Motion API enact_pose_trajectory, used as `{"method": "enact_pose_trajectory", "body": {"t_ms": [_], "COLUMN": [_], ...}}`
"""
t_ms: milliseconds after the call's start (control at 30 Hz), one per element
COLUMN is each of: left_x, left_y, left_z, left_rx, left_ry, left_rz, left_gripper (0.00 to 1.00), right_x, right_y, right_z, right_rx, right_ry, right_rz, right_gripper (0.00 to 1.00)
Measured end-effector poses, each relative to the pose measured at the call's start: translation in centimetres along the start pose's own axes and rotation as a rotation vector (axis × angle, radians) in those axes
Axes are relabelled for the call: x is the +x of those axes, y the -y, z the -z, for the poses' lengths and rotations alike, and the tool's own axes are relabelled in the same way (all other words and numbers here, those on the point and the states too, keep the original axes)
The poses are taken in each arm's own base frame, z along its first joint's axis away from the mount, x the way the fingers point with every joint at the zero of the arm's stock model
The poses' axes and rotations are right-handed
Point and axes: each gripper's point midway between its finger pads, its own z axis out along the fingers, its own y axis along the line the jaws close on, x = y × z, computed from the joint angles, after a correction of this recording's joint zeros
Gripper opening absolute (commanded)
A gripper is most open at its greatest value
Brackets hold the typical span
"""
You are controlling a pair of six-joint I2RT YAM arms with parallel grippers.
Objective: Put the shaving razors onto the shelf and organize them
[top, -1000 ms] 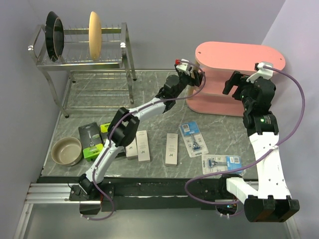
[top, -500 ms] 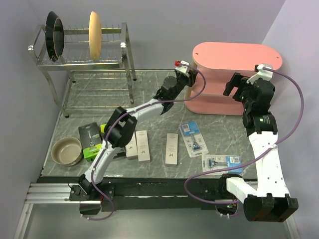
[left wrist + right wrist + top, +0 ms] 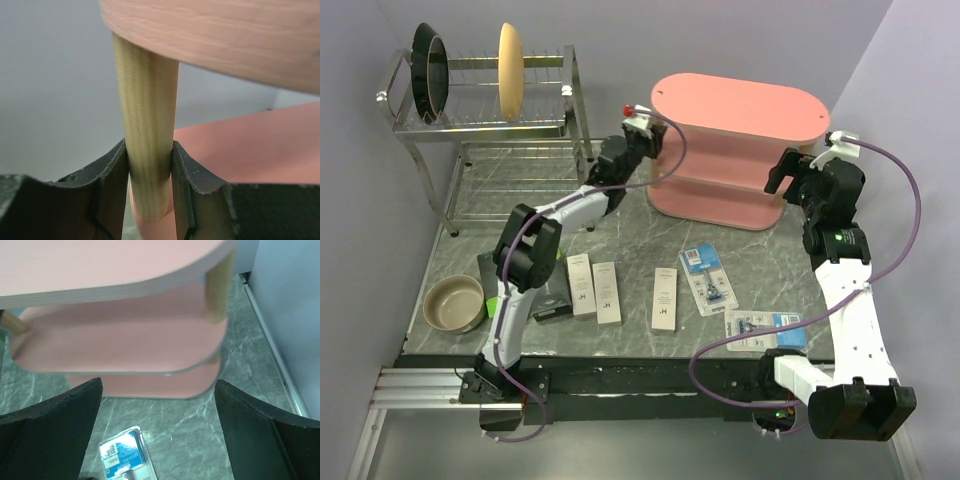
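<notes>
I will next draw the light wooden post (image 3: 147,125) in my left gripper toward the dish rack, then open, since the pink shelf stands crooked near the wall.
The pink three-tier shelf (image 3: 740,110) stands at the back of the table. My left gripper (image 3: 652,148) is at its left end, shut on a light wooden post (image 3: 147,125) between the boards. My right gripper (image 3: 788,172) hangs open by the shelf's right end, holding nothing. Three slim white boxes (image 3: 580,285) (image 3: 607,292) (image 3: 664,299) lie in front. Two blister packs (image 3: 708,278) (image 3: 765,325) lie to their right; one blister pack (image 3: 124,452) shows below my open right gripper (image 3: 157,390). A black-and-green box (image 3: 555,308) is partly hidden under the left arm.
A tan bowl (image 3: 453,303) sits at the front left. A metal dish rack (image 3: 485,110) holding plates stands at the back left. The right wall (image 3: 920,120) runs close behind the right arm.
The left gripper has shut on the shelf's post and moved left, and the shelf has slid left with it. The right gripper has stayed open and nearly still.
</notes>
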Motion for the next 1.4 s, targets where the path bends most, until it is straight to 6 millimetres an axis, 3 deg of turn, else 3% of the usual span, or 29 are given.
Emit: {"method": "enact_pose_trajectory", "body": {"t_ms": [167,300,400,467,700,833,1067,1400], "left_x": [-0.4,-0.5,-0.6,-0.7,-1.0,-1.1,-1.1,-1.1], "left_y": [-4.8,-6.4,-6.5,-6.6,-6.7,-6.7,-6.6,-6.3], "left_z": [0.3,0.7,1.3,1.9,3.5,3.8,3.9,3.5], "left_rx": [-0.075,-0.113,-0.147,-0.169,-0.222,-0.229,-0.23,-0.263], "left_ry": [-0.016,-0.04,-0.052,-0.063,-0.093,-0.1,-0.107,-0.118], "left_rz": [-0.04,-0.05,-0.053,-0.056,-0.071,-0.082,-0.083,-0.096], "left_gripper": [0.01,0.01,0.01,0.01,0.01,0.01,0.01,0.04], "right_x": [0.4,1.7,3.0,4.0,7.9,8.7,9.6,10.9], "right_y": [-0.2,0.4,1.7,2.5,3.9,3.3,2.3,4.0], "right_z": [-0.4,-1.0,-1.8,-2.7,-7.6,-10.2,-12.5,-15.1], "right_rx": [-0.012,0.011,0.071,0.106,0.149,0.123,0.081,0.128], "right_ry": [-0.001,-0.025,-0.045,-0.067,-0.179,-0.216,-0.243,-0.29], "right_rz": [0.0,0.002,0.009,0.015,0.014,0.0,-0.046,-0.055], "right_gripper": [1.0,1.0,0.99,0.9,0.78,0.75,0.73,0.73]}}
